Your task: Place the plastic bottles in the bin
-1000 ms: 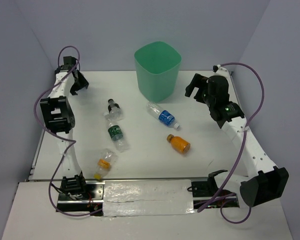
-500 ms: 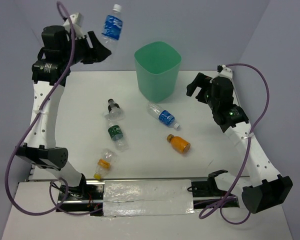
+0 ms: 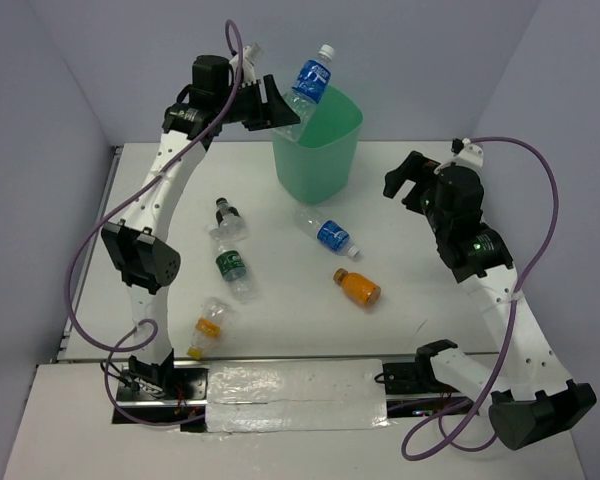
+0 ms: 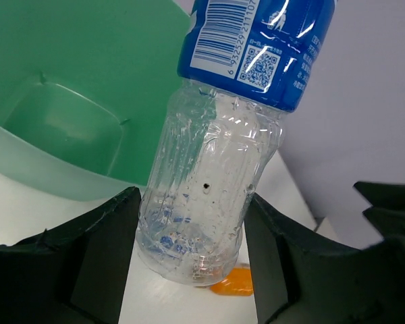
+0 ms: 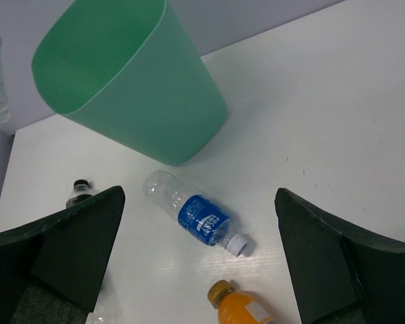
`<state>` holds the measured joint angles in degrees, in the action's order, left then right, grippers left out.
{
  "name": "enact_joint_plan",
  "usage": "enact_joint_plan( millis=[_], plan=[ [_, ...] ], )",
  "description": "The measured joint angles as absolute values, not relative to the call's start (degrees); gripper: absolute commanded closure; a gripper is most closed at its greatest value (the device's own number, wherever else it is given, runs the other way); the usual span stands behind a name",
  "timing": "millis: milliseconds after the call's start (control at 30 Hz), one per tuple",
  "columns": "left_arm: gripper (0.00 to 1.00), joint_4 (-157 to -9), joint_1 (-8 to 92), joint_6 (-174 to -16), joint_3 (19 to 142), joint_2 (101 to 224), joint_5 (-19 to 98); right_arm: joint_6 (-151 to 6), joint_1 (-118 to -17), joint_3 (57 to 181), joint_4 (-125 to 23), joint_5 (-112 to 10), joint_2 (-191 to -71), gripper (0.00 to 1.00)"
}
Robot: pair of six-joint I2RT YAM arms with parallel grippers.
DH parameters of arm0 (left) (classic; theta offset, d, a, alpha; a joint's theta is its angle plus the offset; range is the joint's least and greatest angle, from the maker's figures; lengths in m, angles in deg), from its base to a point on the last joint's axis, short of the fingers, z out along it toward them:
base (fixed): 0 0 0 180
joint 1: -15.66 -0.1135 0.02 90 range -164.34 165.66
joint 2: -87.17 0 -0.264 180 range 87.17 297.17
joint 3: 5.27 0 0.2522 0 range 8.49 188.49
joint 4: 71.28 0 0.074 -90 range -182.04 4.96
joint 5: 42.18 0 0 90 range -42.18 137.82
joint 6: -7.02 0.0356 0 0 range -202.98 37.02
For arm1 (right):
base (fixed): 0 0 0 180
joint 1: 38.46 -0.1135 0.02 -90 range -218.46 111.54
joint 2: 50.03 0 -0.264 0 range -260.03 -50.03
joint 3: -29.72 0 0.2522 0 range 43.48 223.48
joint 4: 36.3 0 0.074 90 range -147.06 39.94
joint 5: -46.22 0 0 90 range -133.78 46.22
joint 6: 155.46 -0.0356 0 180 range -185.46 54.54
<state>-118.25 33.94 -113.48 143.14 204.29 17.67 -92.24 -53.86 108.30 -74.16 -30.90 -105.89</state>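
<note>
The bin's opening (image 3: 332,118) (image 4: 81,101) is to the right in the top view, so I should next move the bottle's base in my left gripper past the bin's rim and let it go.
My left gripper (image 3: 283,108) is raised at the left rim of the mint-green bin (image 3: 325,160) and is shut on the base of a clear blue-labelled bottle (image 3: 311,78). The bottle tilts cap-up over the bin's opening. In the left wrist view both fingers (image 4: 88,256) press against that bottle (image 4: 209,196), with the bin (image 4: 61,128) below and behind it. Another blue-labelled bottle (image 3: 327,234) and a short orange one (image 3: 357,287) lie right of centre. My right gripper (image 3: 404,181) hangs open above the table, right of the bin, holding nothing.
Three more bottles lie left of centre: a black-capped one (image 3: 224,212), a green-labelled one (image 3: 232,266) and an orange-yellow-labelled one (image 3: 208,325). Grey walls close in the table on three sides. A taped strip (image 3: 295,393) runs along the near edge between the arm bases.
My left arm has risen and swung right from the far-left corner, carrying the blue-labelled bottle over to the bin's rim. My right arm has shifted slightly.
</note>
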Motion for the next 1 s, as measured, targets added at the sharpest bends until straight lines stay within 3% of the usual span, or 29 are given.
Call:
enact_joint_plan(
  millis=[300,467,767,833,900,1000],
  plan=[
    [0.45,-106.65,34.03,-123.60,138.97,205.38,19.35,-92.90,-53.88,107.55,-75.49,-30.61,-105.39,0.00],
    [0.44,-102.45,34.62,-125.70,146.44,211.00,19.72,-93.10,-53.88,107.55,-75.49,-30.75,-105.67,0.00],
    [0.41,-98.84,35.67,-126.33,146.81,217.45,21.21,-93.01,-53.88,107.42,-75.80,-30.50,-105.58,0.00],
    [0.34,-99.24,35.82,-125.87,146.55,218.91,21.91,-93.01,-53.88,106.81,-75.84,-30.48,-105.34,0.00],
    [0.17,-97.97,35.87,-125.17,145.48,219.09,22.19,-92.99,-53.88,106.35,-76.06,-30.53,-105.30,0.00],
    [0.01,-97.14,35.98,-124.58,145.41,218.85,22.08,-92.90,-53.88,106.05,-76.25,-30.75,-105.39,0.00]
  ],
)
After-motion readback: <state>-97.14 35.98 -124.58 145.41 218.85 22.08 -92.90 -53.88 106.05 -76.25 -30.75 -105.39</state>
